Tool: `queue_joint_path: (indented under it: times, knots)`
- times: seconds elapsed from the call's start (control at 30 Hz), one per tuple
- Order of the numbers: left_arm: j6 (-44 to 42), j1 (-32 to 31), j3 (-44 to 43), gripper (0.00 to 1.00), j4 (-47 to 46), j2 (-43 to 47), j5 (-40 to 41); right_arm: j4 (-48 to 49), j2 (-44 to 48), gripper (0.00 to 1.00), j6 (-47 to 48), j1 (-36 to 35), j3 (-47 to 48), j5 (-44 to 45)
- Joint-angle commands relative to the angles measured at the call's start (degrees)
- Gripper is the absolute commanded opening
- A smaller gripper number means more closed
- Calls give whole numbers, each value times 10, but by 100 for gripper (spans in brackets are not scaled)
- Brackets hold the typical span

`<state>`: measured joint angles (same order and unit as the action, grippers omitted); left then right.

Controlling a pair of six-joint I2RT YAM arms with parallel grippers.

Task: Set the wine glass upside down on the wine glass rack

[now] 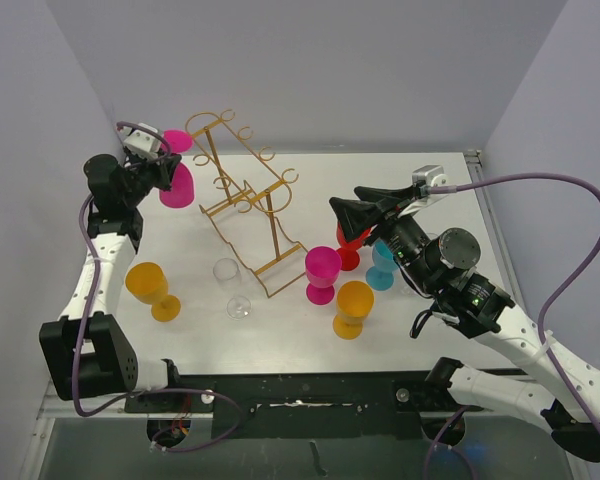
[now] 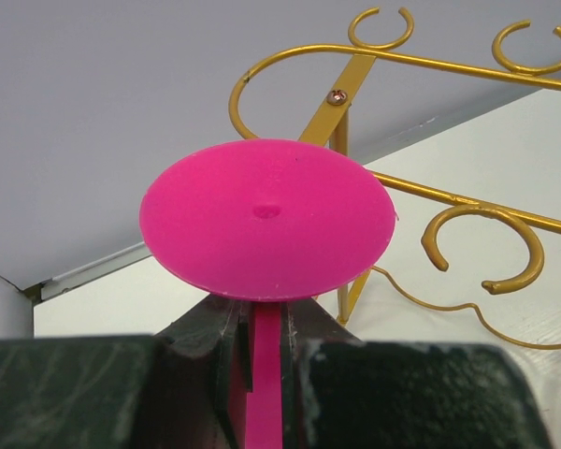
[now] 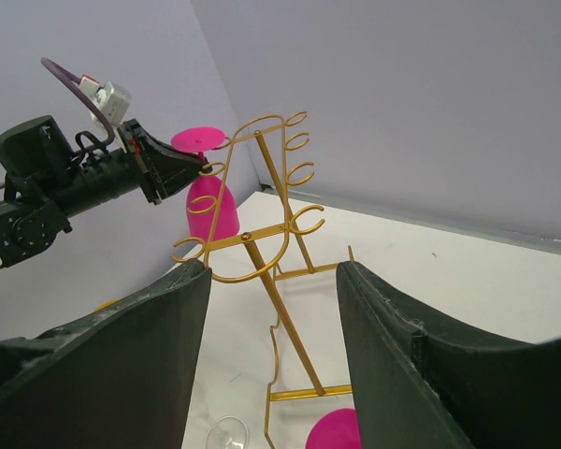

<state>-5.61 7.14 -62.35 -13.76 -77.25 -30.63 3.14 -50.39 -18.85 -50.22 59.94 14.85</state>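
The glass still hangs just beside the gold frame, so my left gripper should next move toward the rack's nearest end hook and release the pink stem (image 2: 262,374) there.
My left gripper (image 1: 168,166) is shut on the stem of a pink wine glass (image 1: 177,186) and holds it upside down, foot up, at the far left end of the gold wire rack (image 1: 246,196). In the left wrist view the fingers (image 2: 313,323) clamp the pink stem (image 2: 262,374) under the round foot (image 2: 266,220). The rack's curled hooks (image 2: 486,245) lie just beyond and to the right. My right gripper (image 1: 346,216) is open and empty, raised right of the rack. Its wrist view shows the rack (image 3: 262,245), the held glass (image 3: 211,204) and the open gripper (image 3: 273,273).
Standing on the table are a yellow glass (image 1: 150,289), a clear glass (image 1: 230,286), a pink glass (image 1: 322,273), a red glass (image 1: 348,256), a blue glass (image 1: 382,266) and an orange glass (image 1: 353,307). Walls close in on the left, back and right.
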Motion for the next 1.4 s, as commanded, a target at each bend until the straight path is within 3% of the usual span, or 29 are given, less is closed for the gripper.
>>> queue_joint_path:
  times: [0.0,1.37]
  knots:
    - [-5,3,-26,0,-50,-5,-30,29,9,57,0,4,-1,10]
    - [51,10,-48,0,-134,-91,-91,20,2,57,-2,4,3,19]
